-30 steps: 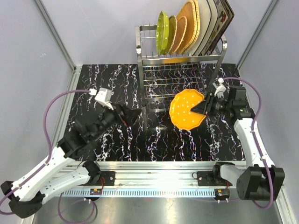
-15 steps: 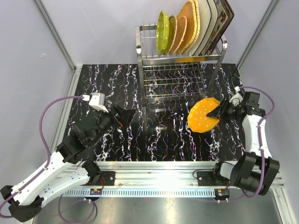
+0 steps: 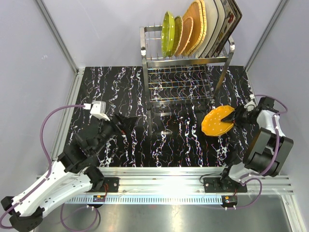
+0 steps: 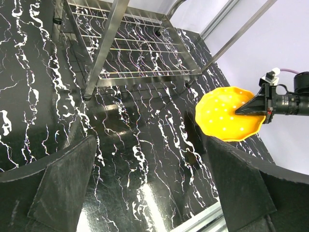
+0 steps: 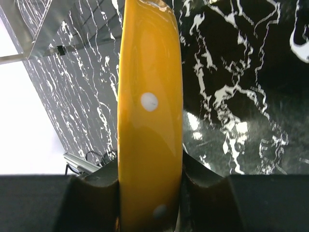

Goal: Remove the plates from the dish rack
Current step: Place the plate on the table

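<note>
The right gripper lowers next to the bare marble beneath the orange dotted plate, beside the rack, until the plate rests, then opens off the plate's rim.
My right gripper [image 3: 235, 117] is shut on the rim of a round orange dotted plate [image 3: 217, 121], held low over the black marble table right of the dish rack [image 3: 186, 62]. In the right wrist view the plate [image 5: 149, 106] stands edge-on, pinched between both pads [image 5: 99, 193]. The left wrist view shows this plate [image 4: 224, 116] from afar. Still standing in the rack's top prongs are a lime-green plate [image 3: 167, 33], orange woven plates [image 3: 192, 28], cream square plates [image 3: 215, 24] and a flower-patterned one [image 3: 233, 18]. My left gripper [image 3: 126, 123] hangs open and empty, left of the rack.
The rack's lower grid shelf [image 4: 130, 53] and tubular legs [image 4: 104, 48] stand at the table's far middle. Grey walls with metal frame posts [image 3: 58, 36] close in the sides. An aluminium rail [image 3: 164, 174] runs along the near edge.
The right arm has carried the orange dotted plate rightward, away from the rack's front, and tilted it flatter and lower. The left arm has drawn back slightly toward the near left.
</note>
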Controlling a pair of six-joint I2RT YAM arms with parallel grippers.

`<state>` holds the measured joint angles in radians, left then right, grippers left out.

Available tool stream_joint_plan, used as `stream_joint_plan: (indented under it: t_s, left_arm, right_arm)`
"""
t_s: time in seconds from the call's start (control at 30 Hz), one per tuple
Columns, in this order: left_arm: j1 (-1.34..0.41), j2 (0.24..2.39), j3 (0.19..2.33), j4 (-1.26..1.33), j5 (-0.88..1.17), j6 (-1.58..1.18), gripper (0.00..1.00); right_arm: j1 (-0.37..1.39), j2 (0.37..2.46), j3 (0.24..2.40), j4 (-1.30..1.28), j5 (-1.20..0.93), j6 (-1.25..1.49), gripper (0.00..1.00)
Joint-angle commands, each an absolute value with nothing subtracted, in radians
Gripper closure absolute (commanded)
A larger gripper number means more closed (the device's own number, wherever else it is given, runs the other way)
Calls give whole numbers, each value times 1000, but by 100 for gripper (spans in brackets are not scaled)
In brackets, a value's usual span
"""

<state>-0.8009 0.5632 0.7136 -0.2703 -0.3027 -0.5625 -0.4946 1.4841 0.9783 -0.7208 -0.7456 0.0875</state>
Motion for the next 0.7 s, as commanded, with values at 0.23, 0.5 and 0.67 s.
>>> stream_joint_plan:
  t_s: [0.23, 0.5, 0.67]
  left_arm:
    - [-795, 522, 670, -218, -344, -609, 1]
    - [-795, 489, 649, -216, -345, -623, 1]
    - [-795, 488, 641, -203, -341, -621, 1]
  right_arm:
    - [-492, 1591, 1042, -578, -831, 43, 89]
    - [-500, 1657, 1045, -592, -790, -27, 70]
    - [-508, 1672, 1031, -586, -755, -66, 54]
